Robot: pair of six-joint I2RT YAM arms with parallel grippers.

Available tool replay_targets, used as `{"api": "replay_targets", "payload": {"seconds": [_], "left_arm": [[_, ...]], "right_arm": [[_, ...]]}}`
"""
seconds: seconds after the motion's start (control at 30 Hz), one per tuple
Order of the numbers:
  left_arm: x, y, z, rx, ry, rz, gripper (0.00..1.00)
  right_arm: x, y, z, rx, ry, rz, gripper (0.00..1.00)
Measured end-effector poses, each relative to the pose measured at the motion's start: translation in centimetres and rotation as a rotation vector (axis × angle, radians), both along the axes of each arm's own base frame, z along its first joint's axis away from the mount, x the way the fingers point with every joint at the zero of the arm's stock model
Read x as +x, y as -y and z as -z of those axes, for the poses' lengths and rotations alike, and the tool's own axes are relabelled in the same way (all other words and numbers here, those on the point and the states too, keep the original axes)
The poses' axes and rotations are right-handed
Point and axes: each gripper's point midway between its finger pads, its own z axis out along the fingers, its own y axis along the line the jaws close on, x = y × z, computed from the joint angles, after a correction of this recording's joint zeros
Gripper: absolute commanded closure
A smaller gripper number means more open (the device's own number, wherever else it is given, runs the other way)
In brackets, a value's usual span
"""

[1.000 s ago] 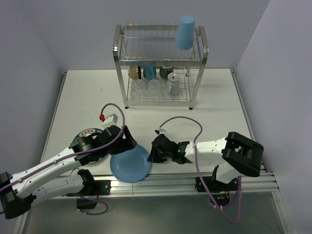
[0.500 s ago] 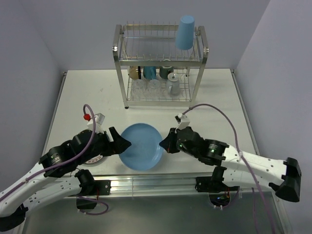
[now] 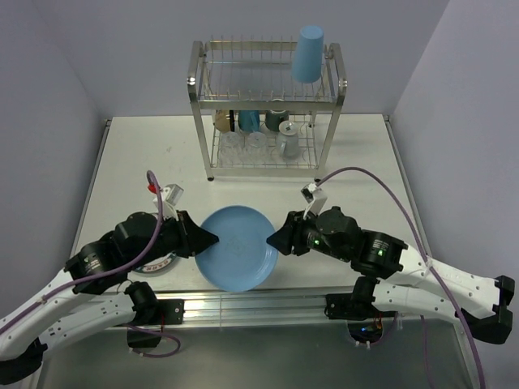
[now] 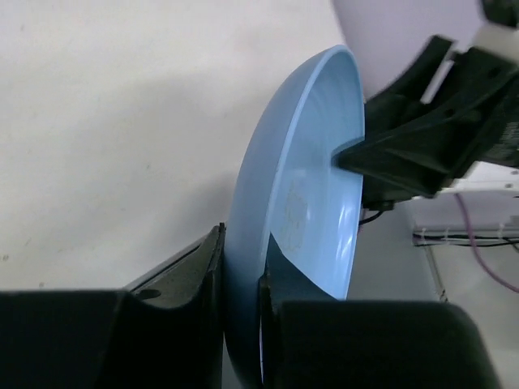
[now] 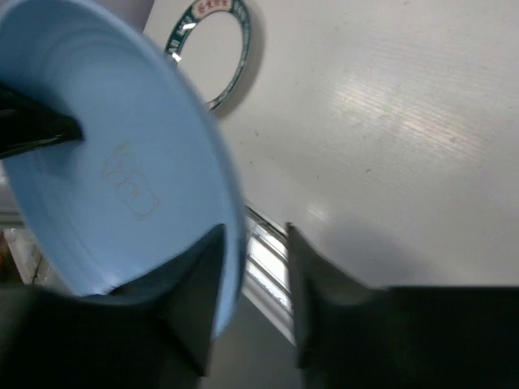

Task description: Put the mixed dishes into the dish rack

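Next I will move my left gripper up and turn outward to release the blue plate [image 3: 235, 247] at the upper level's empty end [image 3: 219, 74], since that lies above and outward of the gripper.
The blue plate [image 3: 235, 247] hangs tilted over the table's near edge, between my two grippers. My left gripper [image 3: 207, 239] is shut on its left rim; in the left wrist view both fingers [image 4: 241, 251] press against the plate [image 4: 308, 186]. My right gripper [image 3: 274, 241] stands open astride the right rim. In the right wrist view one finger lies against the plate [image 5: 113, 170] and the other stands clear, so the gripper [image 5: 255, 235] shows a gap. A white plate with a dark patterned rim [image 5: 215, 49] lies on the table, mostly under my left arm [image 3: 158, 263].
The dish rack [image 3: 268, 105] stands at the back centre. A blue tumbler [image 3: 308, 55] sits upside down on its upper tier. Mugs, a cup and clear glasses [image 3: 259, 130] fill the lower tier. A metal rail [image 3: 284, 301] runs along the near edge.
My left gripper has closed on the plate's left rim and my right gripper has opened off the right rim. The plate has risen and shifted slightly right.
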Motion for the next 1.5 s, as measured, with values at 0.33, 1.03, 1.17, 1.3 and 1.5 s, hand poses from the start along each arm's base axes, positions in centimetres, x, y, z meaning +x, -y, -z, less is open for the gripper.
{"api": "replay_targets", "payload": {"seconds": [0.33,1.03,1.17,1.3,1.5], "left_arm": [[2.8,0.0,-15.4,-0.075,0.341,-0.042,1.0],[20.1,-3.6,-37.5,0.364,1.162,-1.038,1.0],[25.3,-2.3,-35.1,0.511,1.122,-1.107,1.0],[30.0,-2.7,-32.4,0.63,1.074,-1.143,1.0],[34.7,-4.1,-30.5,0.69,1.001,-1.145,1.0]], "right_arm": [[1.7,4.5,-10.7,0.234,0.151,0.215,0.0],[1.4,9.7,1.2,-0.145,0.052,0.318,0.01],[1.5,9.2,2.3,-0.171,0.039,0.309,0.01],[1.6,8.9,3.0,-0.179,0.036,0.306,0.01],[1.7,8.9,3.8,-0.2,0.034,0.307,0.01]]}}
